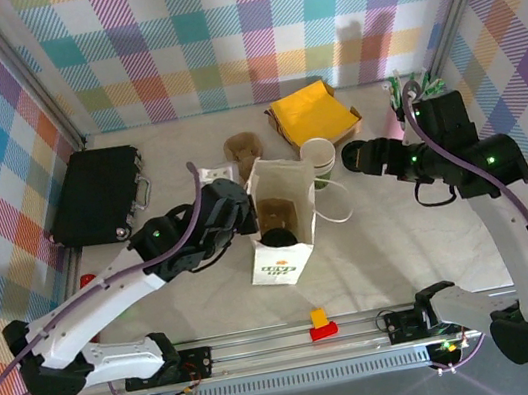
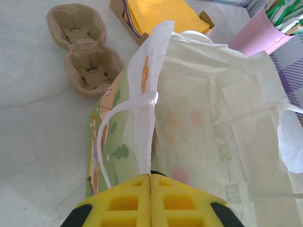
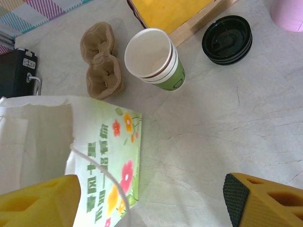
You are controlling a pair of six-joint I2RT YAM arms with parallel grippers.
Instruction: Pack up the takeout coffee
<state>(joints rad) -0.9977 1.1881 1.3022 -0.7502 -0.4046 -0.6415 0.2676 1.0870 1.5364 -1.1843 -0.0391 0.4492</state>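
The left gripper will pull the bag's held rim [image 1: 253, 209] [image 2: 152, 165] toward the black case next, away from the cup, and let go of it, because the bag stands crowded against the cup.
The takeout coffee [image 3: 158, 61] [image 1: 320, 161], a cup with a black lid, stands in a brown carrier inside the white paper bag; a stack of open paper cups with a green lower band stands upright just right of the bag [image 1: 279, 225], in the top view behind the bag's right corner. My left gripper [image 2: 150, 182] is shut on the bag's left rim, and the left gripper [image 1: 244, 209] holds the mouth open. My right gripper [image 3: 151, 203] hangs open above bare table beside the bag, short of the cup, with nothing between its fingers. In the top view the right gripper [image 1: 364, 158] is just right of the cup.
A black lid [image 3: 227, 40] lies right of the cup. A brown cup carrier [image 3: 102, 61] and a box of yellow napkins [image 1: 311, 114] lie behind the bag. A pink tumbler [image 2: 260, 33] stands far right, a black case [image 1: 96, 195] far left.
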